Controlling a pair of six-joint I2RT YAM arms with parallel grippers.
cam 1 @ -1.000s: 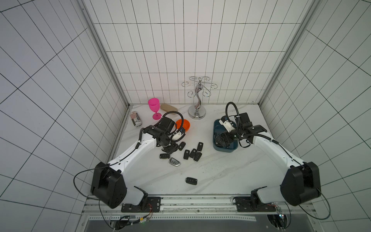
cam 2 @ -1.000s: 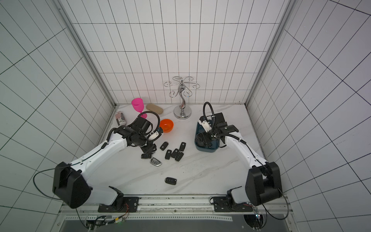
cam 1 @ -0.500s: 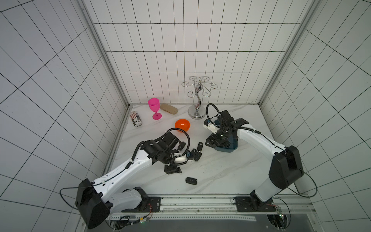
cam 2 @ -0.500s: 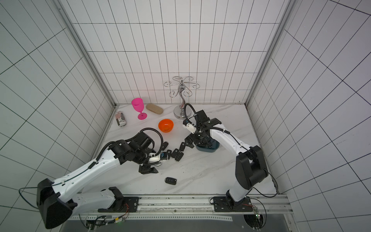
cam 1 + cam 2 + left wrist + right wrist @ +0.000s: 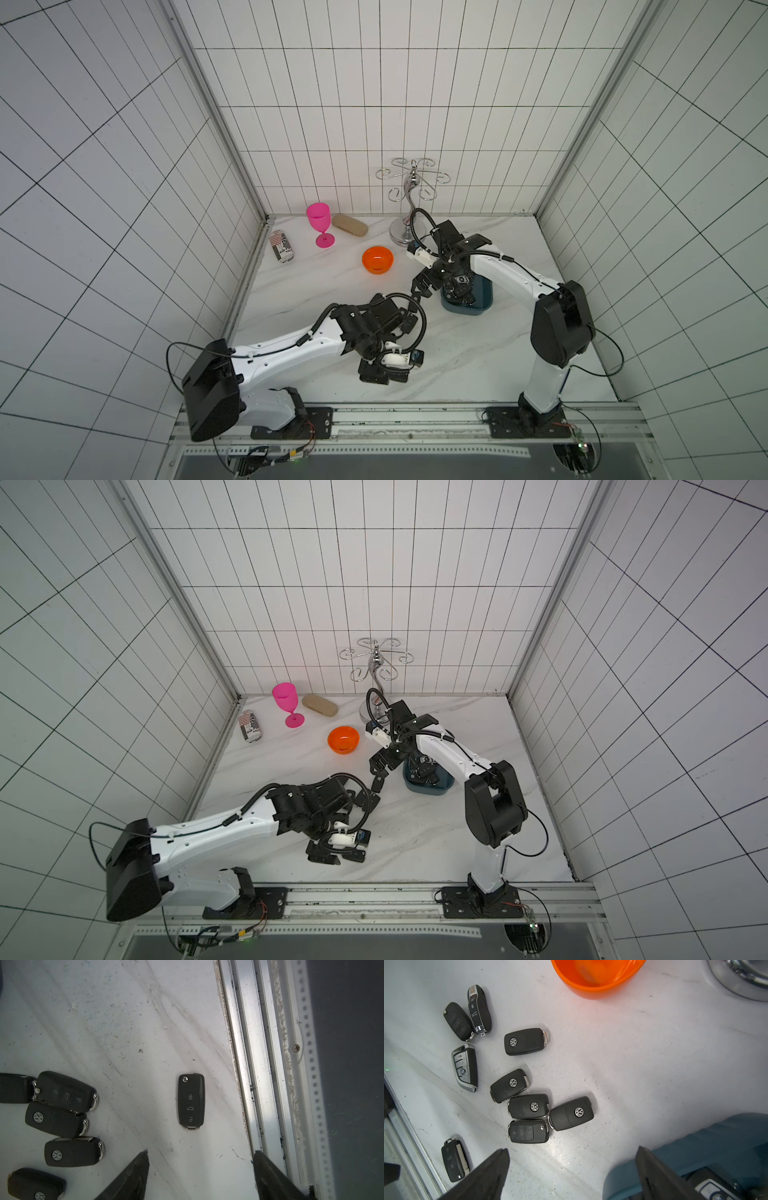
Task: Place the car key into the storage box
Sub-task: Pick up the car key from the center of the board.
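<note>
The lone black flip car key has bare marble on both sides, which leaves room for the fingers, so the left gripper will next go down open over it, with its fingers astride the key's long edges.
Several black car keys lie on the white marble table. One car key [image 5: 191, 1102] lies alone near the front edge, ahead of my open left gripper [image 5: 200, 1167], which holds nothing. In both top views that gripper [image 5: 384, 374] covers this key. More keys lie in a cluster [image 5: 527, 1105]. My right gripper [image 5: 572, 1167] is open and empty, hanging beside the left wall of the teal storage box [image 5: 716, 1147]. Seen from the top views, the right gripper [image 5: 419, 291] sits just left of the storage box [image 5: 484, 305], which holds keys [image 5: 459, 286].
An orange bowl [image 5: 377, 259] stands behind the key cluster. A pink goblet [image 5: 319, 224], a tan case [image 5: 350, 225], a patterned can [image 5: 281, 246] and a silver wire stand [image 5: 411, 195] line the back. A metal rail [image 5: 259, 1064] runs along the table's front edge.
My left arm swung from the back key cluster toward the table's front, over the lone key, and its jaws widened. My right arm moved from over the box to its left side, staying open.
</note>
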